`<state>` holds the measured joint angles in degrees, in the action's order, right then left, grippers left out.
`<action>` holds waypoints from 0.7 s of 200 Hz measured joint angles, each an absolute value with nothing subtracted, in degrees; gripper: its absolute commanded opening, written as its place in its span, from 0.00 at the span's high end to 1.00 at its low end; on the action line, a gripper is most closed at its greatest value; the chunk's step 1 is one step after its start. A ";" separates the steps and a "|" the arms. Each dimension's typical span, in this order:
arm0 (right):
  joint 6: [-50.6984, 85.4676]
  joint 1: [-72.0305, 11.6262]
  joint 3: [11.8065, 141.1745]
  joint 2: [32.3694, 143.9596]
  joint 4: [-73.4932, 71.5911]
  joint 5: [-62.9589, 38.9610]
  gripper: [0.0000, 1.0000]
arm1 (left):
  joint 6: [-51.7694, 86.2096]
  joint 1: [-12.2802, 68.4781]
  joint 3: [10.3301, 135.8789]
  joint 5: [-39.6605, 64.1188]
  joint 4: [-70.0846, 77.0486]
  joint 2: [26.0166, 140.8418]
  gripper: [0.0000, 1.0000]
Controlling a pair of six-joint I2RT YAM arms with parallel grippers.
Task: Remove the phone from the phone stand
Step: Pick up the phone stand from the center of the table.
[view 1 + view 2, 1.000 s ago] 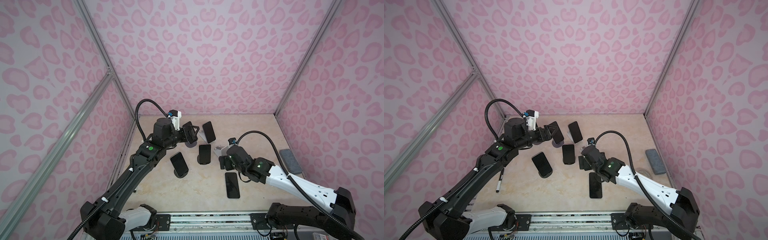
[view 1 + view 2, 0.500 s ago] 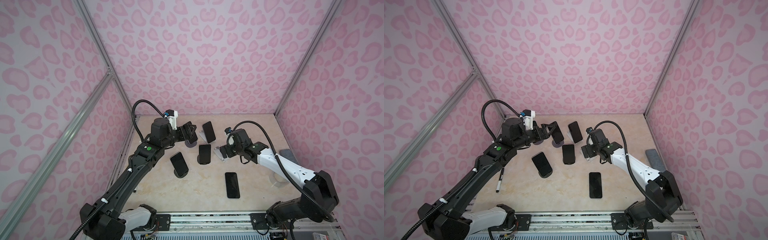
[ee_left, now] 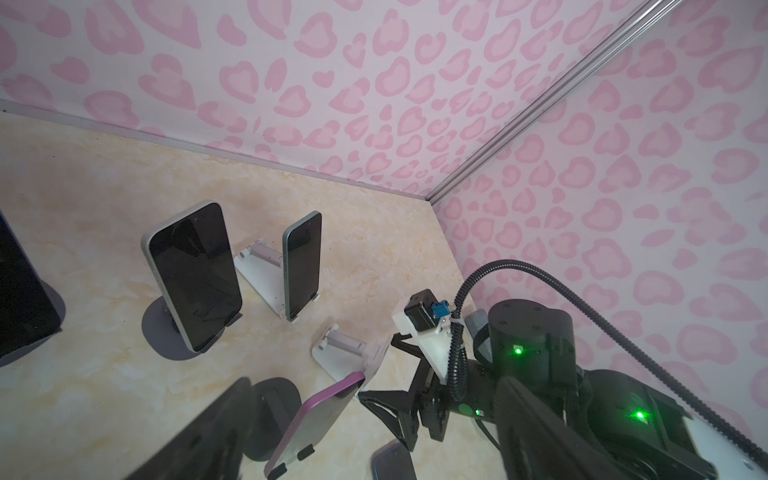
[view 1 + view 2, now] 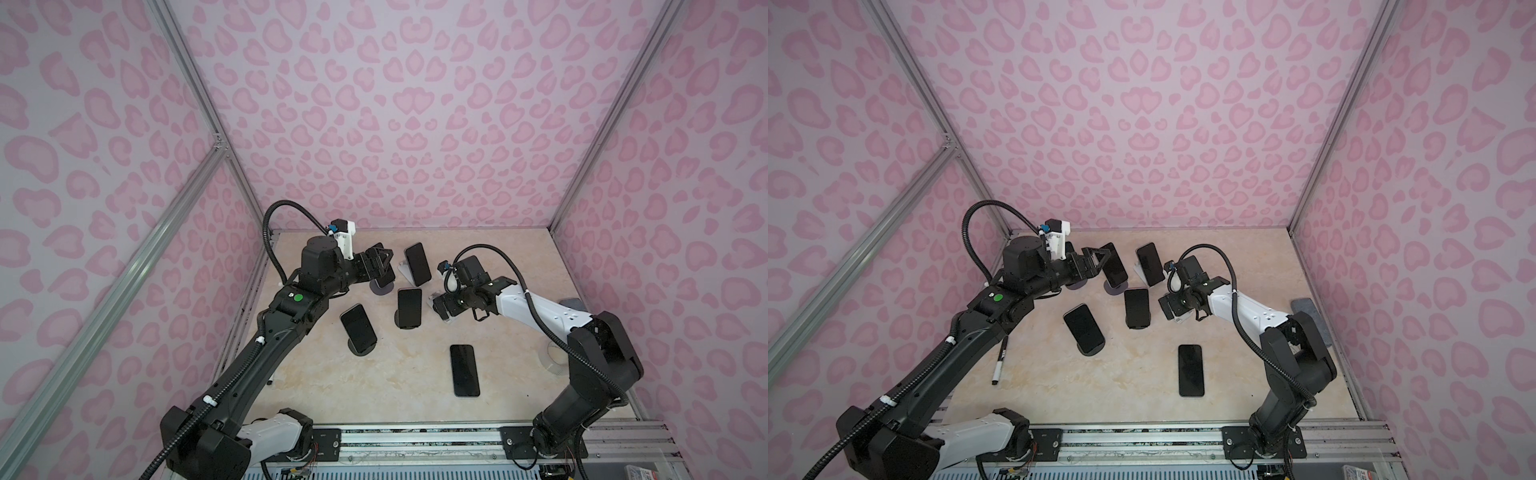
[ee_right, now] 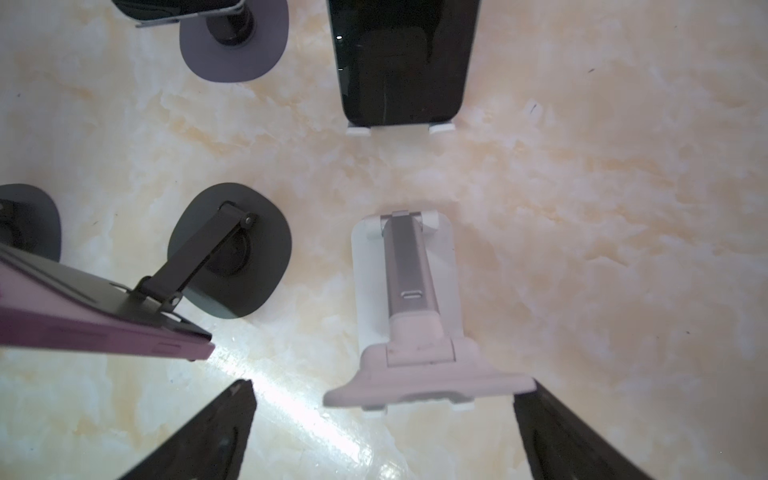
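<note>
The empty white stand's head [image 5: 428,382] is just below, between my spread fingers; next my right gripper will lower them around the head's side edges and close.
A black phone [image 4: 464,370] lies flat on the table near the front, on no stand. Behind it stands an empty white phone stand [image 5: 405,286]. My right gripper [image 5: 386,388] hangs open over it, the stand's cradle between its spread fingers [image 5: 199,436], gripping nothing. Several other phones lean on stands. Among them are a purple-edged one [image 5: 104,332] on a dark stand, one on a second white stand [image 4: 417,264] and a silver-edged one [image 4: 1115,270] at the back left. My left gripper [image 4: 1096,259] hovers open in the air, well clear of that last phone, holding nothing.
A marker pen [image 4: 1000,359] lies near the left wall under my left arm. A grey pad [image 4: 1302,305] sits by the right wall, with a clear ring [image 4: 550,359] near it. Pink patterned walls close three sides, and a metal rail [image 4: 415,440] runs along the front.
My right arm has folded back, and its gripper went back and down to the empty white stand. The flat phone stays put. My left arm has hardly moved.
</note>
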<state>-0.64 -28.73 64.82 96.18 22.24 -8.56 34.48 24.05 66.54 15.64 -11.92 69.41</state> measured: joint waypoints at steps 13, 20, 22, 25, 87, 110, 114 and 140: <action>-0.64 -28.60 65.21 97.80 21.74 -8.14 0.11 | 34.48 24.05 66.54 15.66 -11.90 69.41 0.07; -0.62 -28.60 65.47 98.67 21.63 -7.35 0.12 | 34.48 23.99 66.54 15.66 -11.90 69.41 0.07; -0.64 -28.60 65.47 98.89 21.50 -7.18 0.13 | 34.48 23.99 66.54 15.66 -11.90 69.41 0.07; -0.62 -28.60 65.47 99.26 21.26 -6.85 0.14 | 34.48 23.99 66.54 15.66 -11.90 69.41 0.07; -0.62 -28.67 63.64 99.22 18.59 -3.40 0.28 | 34.48 23.55 66.54 16.08 -11.94 70.22 0.07; -0.08 -28.67 61.45 97.36 15.99 -2.98 0.34 | 34.48 23.27 66.54 16.10 -11.97 70.28 0.07; 0.12 -28.69 61.08 97.12 15.66 -2.81 0.35 | 34.48 23.22 66.54 16.10 -11.97 70.28 0.07; 1.39 -28.77 58.85 96.16 13.02 -1.52 0.39 | 34.50 22.85 66.54 16.08 -11.97 70.28 0.07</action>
